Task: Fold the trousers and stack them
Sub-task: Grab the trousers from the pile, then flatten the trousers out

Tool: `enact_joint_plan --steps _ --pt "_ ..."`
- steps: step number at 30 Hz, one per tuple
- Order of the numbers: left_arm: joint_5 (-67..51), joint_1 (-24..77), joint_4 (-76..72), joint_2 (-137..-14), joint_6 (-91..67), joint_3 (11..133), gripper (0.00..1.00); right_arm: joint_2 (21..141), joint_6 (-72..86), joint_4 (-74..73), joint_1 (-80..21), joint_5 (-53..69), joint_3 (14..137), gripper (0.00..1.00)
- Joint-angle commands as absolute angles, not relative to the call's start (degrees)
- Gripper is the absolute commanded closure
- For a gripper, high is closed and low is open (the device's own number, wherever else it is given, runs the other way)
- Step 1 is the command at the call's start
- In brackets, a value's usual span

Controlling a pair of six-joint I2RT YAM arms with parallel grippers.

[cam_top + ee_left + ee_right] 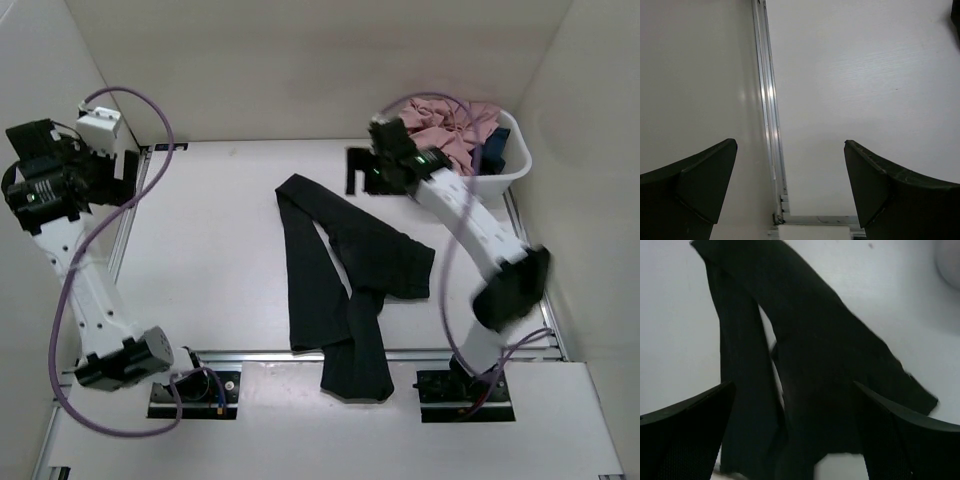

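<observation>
My left gripper will next swing across, back and down to the trouser leg's left edge, partway along the leg, below it, to its right in the top view.
The black trousers (340, 270) lie spread on the white table, waist toward the right and legs running toward the near edge, where one leg end reaches over the front rail. My right gripper (360, 172) hovers open above the table's far side, beside the basket. In the right wrist view the trousers (810, 365) fill the space below the open right gripper (794, 385), and nothing is held between its fingers. My left gripper (40, 165) is raised at the far left, away from the cloth. In its wrist view the left gripper (790, 142) is open over bare table.
A white basket (505, 172) stands at the back right with a pink garment (450, 125) and a dark blue cloth (495, 145) in it. A metal rail (771, 125) runs along the table's left edge. Beige walls enclose the table.
</observation>
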State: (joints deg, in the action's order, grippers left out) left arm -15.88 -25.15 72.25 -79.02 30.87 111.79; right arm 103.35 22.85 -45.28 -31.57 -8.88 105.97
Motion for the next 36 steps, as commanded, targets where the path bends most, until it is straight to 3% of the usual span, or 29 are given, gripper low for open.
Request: enact_joint_plan --steps 1,6,10,12,13,16,18,23,26,29,36 --pt "-20.30 -25.14 74.97 -69.20 43.40 105.60 0.00 77.37 20.92 -40.61 -29.01 -12.74 91.80 0.01" --pt "-21.00 -25.14 74.97 -67.76 50.88 99.14 0.00 66.55 21.17 -47.63 -24.97 -16.17 73.94 0.01" --pt "-25.04 -25.14 74.97 -75.74 50.20 108.59 0.00 63.20 26.00 -45.54 -21.37 -13.20 58.94 0.01" --pt "-19.37 -19.37 74.36 -82.51 48.26 111.26 0.00 61.44 27.76 -42.02 -19.52 -9.86 53.90 0.01" --pt "-9.33 -10.98 73.22 -84.27 46.86 110.75 0.00 60.91 29.51 -40.62 -17.60 -7.41 51.44 0.01" --pt "4.10 1.02 64.73 -87.97 44.48 100.22 0.00 59.68 33.47 -35.78 -16.35 -1.33 43.35 0.01" --pt "0.38 7.19 62.76 -90.34 42.11 97.65 0.00 59.15 35.58 -33.40 -16.35 0.17 39.66 0.01" --pt "-9.91 13.00 56.35 -90.80 36.91 89.77 0.00 59.15 44.01 -30.15 -16.96 -0.08 35.16 0.01" --pt "-7.66 27.44 49.94 -86.76 38.23 71.18 0.00 60.37 46.41 -27.52 -16.96 -3.07 34.37 0.01" --pt "-6.33 39.09 45.10 -84.73 37.53 60.78 0.00 63.18 47.11 -26.37 -16.96 -4.92 35.77 0.01" --pt "-13.09 47.98 41.31 -86.47 28.58 56.69 0.00 69.60 48.16 -26.37 -18.81 -6.94 39.28 0.01"
